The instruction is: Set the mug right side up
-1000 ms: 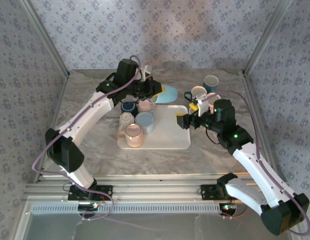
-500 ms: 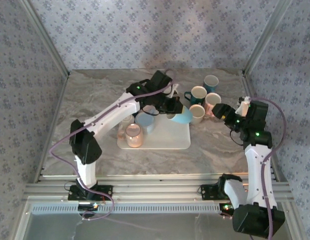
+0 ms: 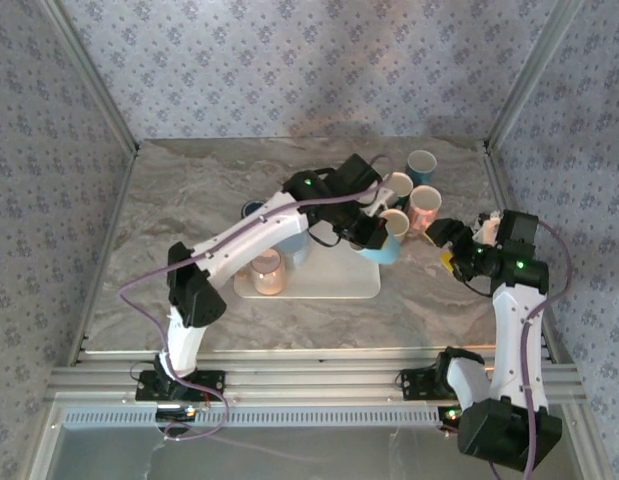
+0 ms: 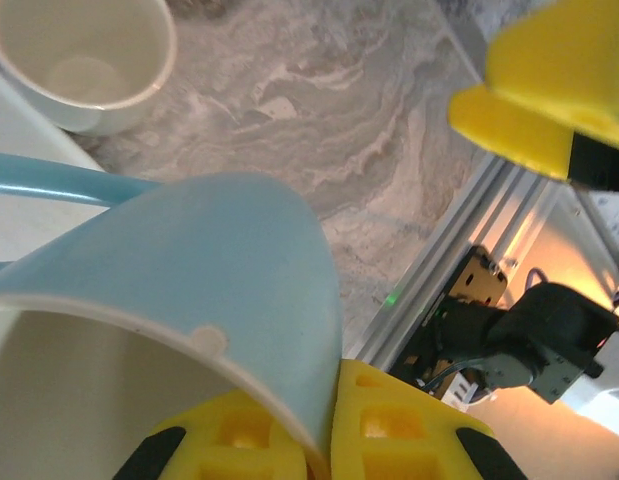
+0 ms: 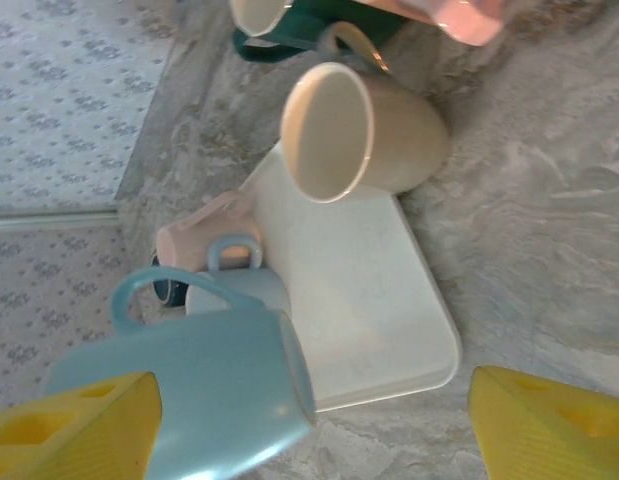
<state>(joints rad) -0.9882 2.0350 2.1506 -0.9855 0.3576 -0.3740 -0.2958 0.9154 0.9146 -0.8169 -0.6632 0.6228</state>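
I need to move the mug in my left gripper past the tray's edge next, down onto the bare tabletop below, beside the tray, and let go of the mug's rim.
A light blue mug [image 3: 385, 248] hangs tilted on its side over the middle of the white tray's right edge. My left gripper [image 3: 367, 232] is shut on its rim. In the left wrist view the yellow fingers [image 4: 389, 425] pinch the mug's wall [image 4: 219, 260], one inside and one outside, and the white inside faces the camera. My right gripper [image 3: 451, 247] stands open just right of the mug. In the right wrist view the mug [image 5: 189, 400] lies close to the left finger [image 5: 74, 430], base toward the wide gap of the right gripper [image 5: 314, 405].
Upright mugs cluster right of the tray: a cream one [image 3: 394, 222], a pink one [image 3: 425, 208], a teal-and-white one [image 3: 397, 185] and a teal one [image 3: 421, 163]. More cups stay on the tray's left side, among them a pink glass [image 3: 267, 272]. The table's metal front edge [image 4: 469, 240] is close.
My left arm has swung right, carrying the blue mug from the tray's back to the middle of its right edge. The right arm pulled back to the right and turned toward the mug.
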